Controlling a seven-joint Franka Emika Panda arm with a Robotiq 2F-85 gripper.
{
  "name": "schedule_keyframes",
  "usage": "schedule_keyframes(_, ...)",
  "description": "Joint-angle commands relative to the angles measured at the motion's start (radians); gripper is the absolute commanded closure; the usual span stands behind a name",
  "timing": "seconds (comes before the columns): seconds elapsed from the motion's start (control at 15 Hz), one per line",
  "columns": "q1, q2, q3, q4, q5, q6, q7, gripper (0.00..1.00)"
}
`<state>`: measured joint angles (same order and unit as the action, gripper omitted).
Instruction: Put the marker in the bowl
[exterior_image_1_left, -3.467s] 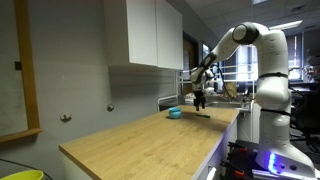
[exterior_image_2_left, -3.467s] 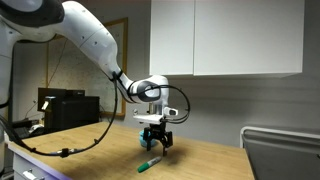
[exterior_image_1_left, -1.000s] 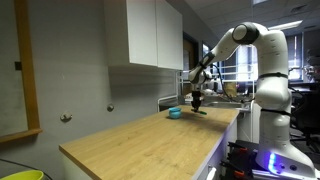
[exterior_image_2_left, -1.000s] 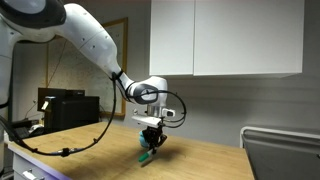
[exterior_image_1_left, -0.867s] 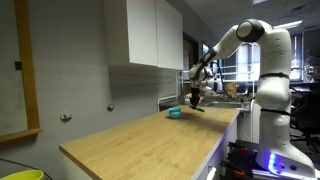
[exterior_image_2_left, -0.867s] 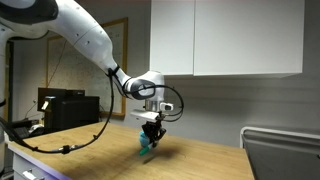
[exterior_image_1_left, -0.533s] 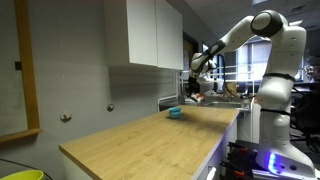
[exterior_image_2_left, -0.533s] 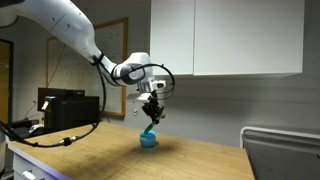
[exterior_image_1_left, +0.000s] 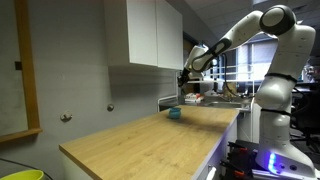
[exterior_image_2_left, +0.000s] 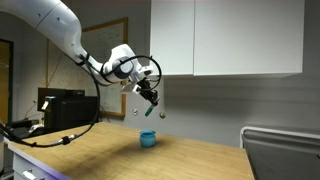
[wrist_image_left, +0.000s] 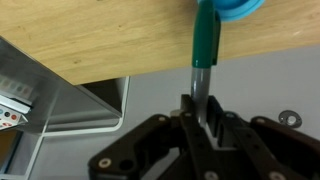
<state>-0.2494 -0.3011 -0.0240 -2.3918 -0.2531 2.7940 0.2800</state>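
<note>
I need to move my gripper down until the dangling marker reaches into the bowl's opening (exterior_image_2_left: 148, 133) (wrist_image_left: 238, 5), and then let go of the marker there.
In the wrist view my gripper (wrist_image_left: 203, 106) is shut on the marker (wrist_image_left: 205, 40), a teal-green stick with a grey end that is held in the jaws. Its far tip reaches the rim of the teal-blue bowl (wrist_image_left: 238, 8) at the top edge. In both exterior views the gripper (exterior_image_2_left: 150, 97) (exterior_image_1_left: 184, 80) hangs well above the wooden countertop (exterior_image_2_left: 200, 160). The marker (exterior_image_2_left: 155, 110) dangles from it a short way above the bowl (exterior_image_2_left: 148, 139) (exterior_image_1_left: 175, 113), which stands on the countertop near its sink end.
White wall cabinets (exterior_image_2_left: 230, 40) hang just behind and above the arm. A metal sink (wrist_image_left: 70, 110) adjoins the countertop's end, with its rim (exterior_image_2_left: 280, 135) low in an exterior view. A yellow bin (exterior_image_1_left: 20, 175) sits below the counter's near end.
The gripper has lifted the marker off the countertop and carried it up and across to above the bowl. The jaws have closed on it.
</note>
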Motion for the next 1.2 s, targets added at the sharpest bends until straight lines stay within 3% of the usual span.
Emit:
schedule_keyframes(0.0, -0.104, 0.042, 0.127, -0.016, -0.170, 0.121, 0.243, 0.95)
schedule_keyframes(0.27, -0.236, 0.075, 0.275, -0.019, -0.414, 0.183, 0.548, 0.95)
schedule_keyframes(0.53, -0.326, 0.102, 0.384, -0.009, -0.620, 0.184, 0.801, 0.95)
schedule_keyframes(0.8, -0.395, 0.126, 0.462, 0.007, -0.851, 0.173, 1.040, 0.95)
schedule_keyframes(1.13, -0.465, 0.205, 0.520, 0.105, -1.264, 0.083, 1.400, 0.95)
